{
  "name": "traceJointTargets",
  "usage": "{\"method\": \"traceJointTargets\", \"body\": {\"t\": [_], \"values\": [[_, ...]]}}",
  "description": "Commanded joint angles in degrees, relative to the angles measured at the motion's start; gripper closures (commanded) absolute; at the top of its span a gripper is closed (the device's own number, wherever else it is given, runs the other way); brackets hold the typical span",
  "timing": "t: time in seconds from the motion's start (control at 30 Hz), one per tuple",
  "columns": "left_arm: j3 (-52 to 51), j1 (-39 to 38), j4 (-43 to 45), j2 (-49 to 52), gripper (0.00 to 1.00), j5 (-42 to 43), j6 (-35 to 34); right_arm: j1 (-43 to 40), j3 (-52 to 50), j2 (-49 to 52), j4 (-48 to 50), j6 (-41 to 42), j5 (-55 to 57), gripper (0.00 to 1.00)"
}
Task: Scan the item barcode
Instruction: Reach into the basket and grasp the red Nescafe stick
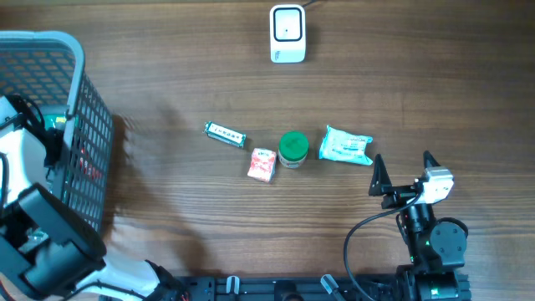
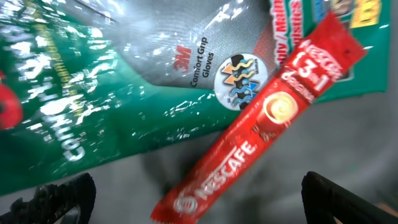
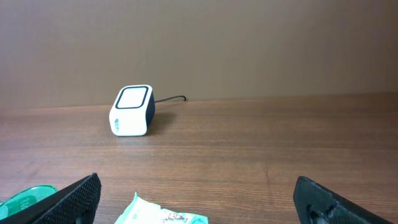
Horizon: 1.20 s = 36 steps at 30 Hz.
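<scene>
The end of the red Nescafe stick (image 2: 267,118) beyond the gloves pack points between my left gripper's fingers, so next the gripper will go down and close on it.
The white barcode scanner (image 1: 287,33) stands at the far middle of the table and shows in the right wrist view as the scanner (image 3: 132,111). My left gripper (image 2: 199,202) is open inside the grey basket (image 1: 79,100), its jaws wide apart over a red Nescafe stick (image 2: 267,118) lying on a green 3M gloves pack (image 2: 124,81). It holds nothing. My right gripper (image 1: 404,170) is open and empty just in front and to the right of a teal wipes pack (image 1: 346,145), whose edge shows between the jaws as the teal pack (image 3: 163,214).
On the table in a row lie a small green-and-white bar (image 1: 224,134), a pink packet (image 1: 262,165) and a green-lidded jar (image 1: 293,149). The scanner's cable (image 3: 171,99) runs off behind it. The basket's mesh wall stands along the left side.
</scene>
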Motion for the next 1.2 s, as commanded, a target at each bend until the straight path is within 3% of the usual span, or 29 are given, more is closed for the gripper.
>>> {"method": "traceJointTargets", "body": {"t": [0.0,0.17,0.27,0.33,0.37,0.63,0.83,0.93,1.03,1.17], "values": [[-0.63,0.04,1.33,3.96,0.01,0.9,1.29,0.28,0.13,-0.26,0.11,-0.33,0.35,0.0],[-0.63,-0.33,2.99,6.01,0.23,0.92,1.29,0.28,0.13,-0.26,0.11,-0.33,0.35,0.0],[-0.63,-0.81,3.48,6.62,0.48,0.92,1.29,0.28,0.13,-0.26,0.11,-0.33,0.35,0.0],[-0.63,-1.07,3.3,7.08,0.9,0.92,1.27,0.28,0.13,-0.26,0.11,-0.33,0.35,0.0],[-0.63,-1.07,3.3,7.1,0.96,0.92,1.27,0.28,0.13,-0.26,0.11,-0.31,0.37,0.0],[6.69,-0.94,-4.63,3.34,0.96,-1.07,1.29,0.28,0.13,-0.26,0.11,-0.33,0.37,0.0],[21.18,0.13,-15.74,-6.69,0.96,-5.99,1.25,0.28,0.13,-0.26,0.11,-0.31,0.35,0.0],[24.28,0.39,-18.38,-12.48,0.96,-5.7,-2.71,0.28,0.13,-0.26,0.11,-0.33,0.37,0.0],[24.52,0.33,-18.86,-22.12,0.96,1.05,-5.42,0.28,0.13,-0.26,0.11,-0.33,0.35,0.0],[24.52,-2.6,-21.38,-34.45,0.96,20.0,-5.38,0.28,0.13,-0.26,0.11,-0.33,0.35,0.0]]}}
